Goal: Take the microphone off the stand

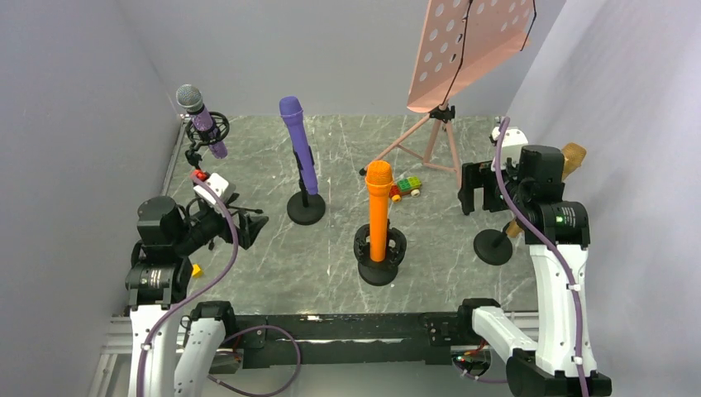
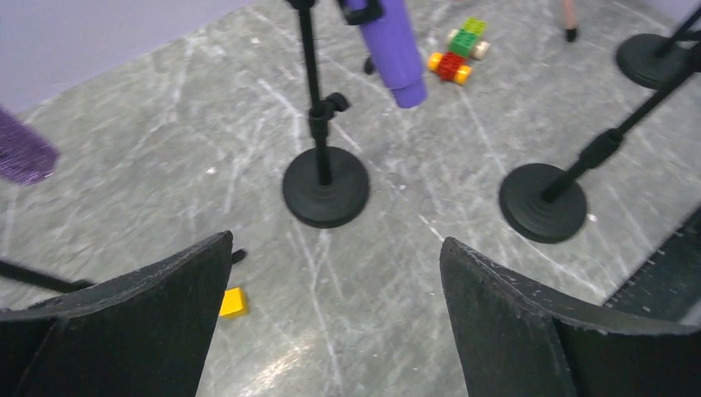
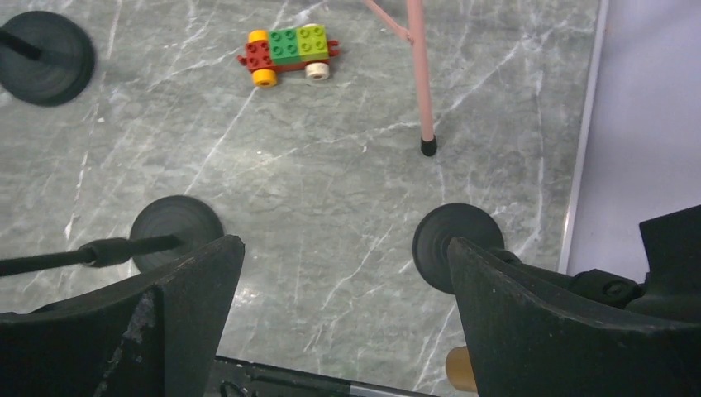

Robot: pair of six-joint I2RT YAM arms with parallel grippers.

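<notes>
Next, my left gripper should swing to the right in the top view and close around the orange microphone's upper handle [image 1: 379,210], because it stands bare above the ring mount.
Several microphones stand on black stands. A purple microphone with a grey head [image 1: 201,116] is at the far left. An all-purple microphone [image 1: 298,145] rises from a round base [image 1: 306,208], and its lower end [image 2: 393,45] shows in the left wrist view. An orange microphone [image 1: 379,211] stands mid-table in a ring mount. A tan microphone [image 1: 572,157] is partly hidden behind the right arm. My left gripper [image 1: 248,227] [image 2: 336,241] hangs open at the left, holding nothing. My right gripper [image 1: 471,188] [image 3: 344,242] is open above the floor beside the tan microphone's base [image 3: 457,246].
A pink music stand [image 1: 471,45] on tripod legs [image 3: 417,74] stands at the back right. A toy brick car [image 1: 406,187] [image 3: 289,54] lies behind the orange microphone. A yellow brick [image 2: 233,302] lies near the left gripper. Grey walls close in both sides.
</notes>
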